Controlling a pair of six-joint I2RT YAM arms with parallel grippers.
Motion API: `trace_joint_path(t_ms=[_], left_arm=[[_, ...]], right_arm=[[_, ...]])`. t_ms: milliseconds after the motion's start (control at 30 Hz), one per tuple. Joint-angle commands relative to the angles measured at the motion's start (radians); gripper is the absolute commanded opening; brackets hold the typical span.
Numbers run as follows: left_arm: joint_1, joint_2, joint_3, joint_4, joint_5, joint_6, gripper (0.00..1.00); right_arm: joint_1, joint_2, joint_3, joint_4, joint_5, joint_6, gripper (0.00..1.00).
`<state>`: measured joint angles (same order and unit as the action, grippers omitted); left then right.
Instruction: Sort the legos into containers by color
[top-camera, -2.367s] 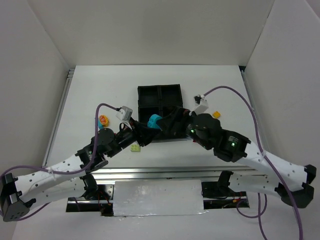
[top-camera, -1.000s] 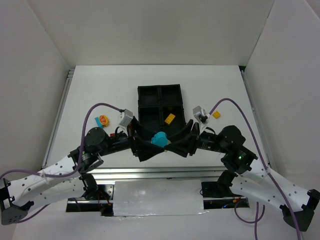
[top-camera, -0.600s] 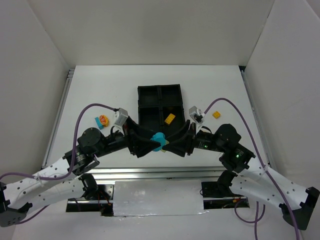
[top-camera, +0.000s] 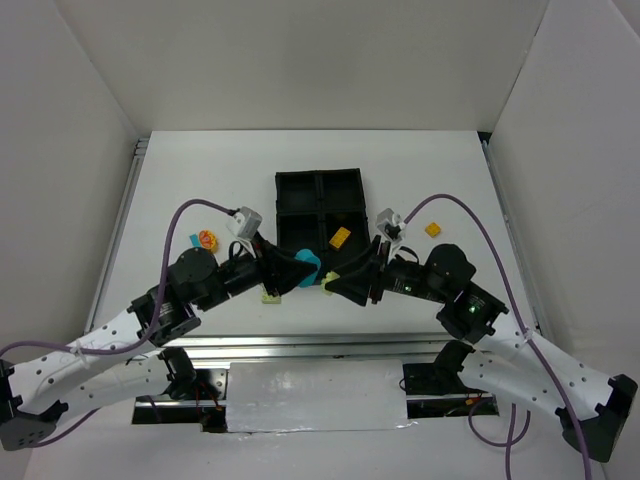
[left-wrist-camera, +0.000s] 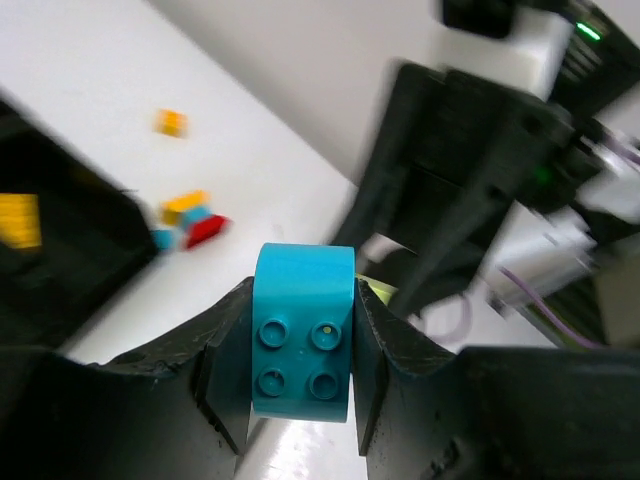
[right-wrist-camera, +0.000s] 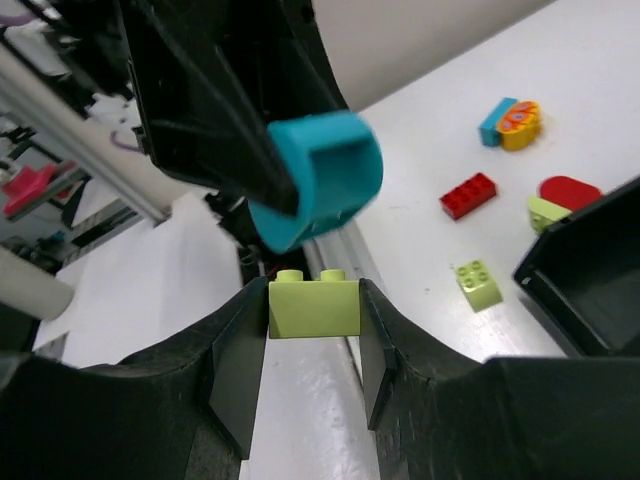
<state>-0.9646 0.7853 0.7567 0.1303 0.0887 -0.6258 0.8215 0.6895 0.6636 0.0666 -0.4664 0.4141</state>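
My left gripper will next move outward, tilt downward and lower into the tray's near empty section to release the cyan-blue lego, as the neighboring section already holds yellow.
A cyan-blue lego with four studs sits clamped between my left gripper's jaws; from above it hangs just in front of the black tray. My right gripper is shut on a pale lime lego, studs up. The two grippers face each other a short gap apart, and the cyan lego shows just above the lime one. One yellow lego lies in the tray's near right compartment.
Loose on the table left of the tray: a red lego, a cyan and orange piece, a red rounded piece and a lime lego. A yellow lego lies right of the tray. The table's metal front rail runs below both grippers.
The left gripper has kept hold of the cyan lego and drawn it slightly away from the right gripper. The right gripper has shut on the lime lego.
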Motion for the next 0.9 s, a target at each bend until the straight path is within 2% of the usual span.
trace_joint_path(t_ms=[0, 100, 200, 233, 333, 433, 533, 667, 733, 833, 867], left_arm=[[0.044, -0.020, 0.093, -0.140, -0.328, 0.026, 0.00], [0.053, 0.038, 0.142, -0.221, -0.472, 0.053, 0.00], [0.055, 0.127, 0.159, -0.250, -0.562, 0.069, 0.00], [0.058, 0.147, 0.150, -0.230, -0.582, 0.067, 0.00], [0.069, 0.260, 0.136, -0.163, -0.616, 0.058, 0.00], [0.078, 0.328, 0.127, -0.092, -0.644, 0.061, 0.00], [0.104, 0.426, 0.135, -0.041, -0.626, 0.046, 0.06], [0.135, 0.557, 0.141, 0.018, -0.598, 0.026, 0.24], [0.165, 0.600, 0.168, 0.005, -0.554, 0.012, 0.27], [0.188, 0.666, 0.187, 0.000, -0.540, -0.005, 0.46], [0.190, 0.693, 0.191, 0.000, -0.538, -0.011, 0.62]], right_arm=[[-0.056, 0.011, -0.016, -0.016, 0.049, -0.026, 0.00], [-0.096, 0.021, -0.045, -0.017, 0.119, 0.003, 0.00], [-0.102, 0.062, -0.013, -0.059, 0.329, 0.057, 0.00], [-0.104, 0.108, 0.032, -0.115, 0.482, 0.078, 0.00], [-0.125, 0.217, 0.149, -0.210, 0.685, 0.124, 0.00], [-0.153, 0.293, 0.241, -0.252, 0.736, 0.147, 0.00], [-0.176, 0.312, 0.289, -0.269, 0.791, 0.179, 0.00], [-0.200, 0.295, 0.306, -0.252, 0.772, 0.178, 0.00], [-0.212, 0.288, 0.309, -0.255, 0.747, 0.175, 0.00], [-0.225, 0.271, 0.294, -0.258, 0.724, 0.170, 0.00], [-0.231, 0.266, 0.288, -0.257, 0.720, 0.167, 0.00]])
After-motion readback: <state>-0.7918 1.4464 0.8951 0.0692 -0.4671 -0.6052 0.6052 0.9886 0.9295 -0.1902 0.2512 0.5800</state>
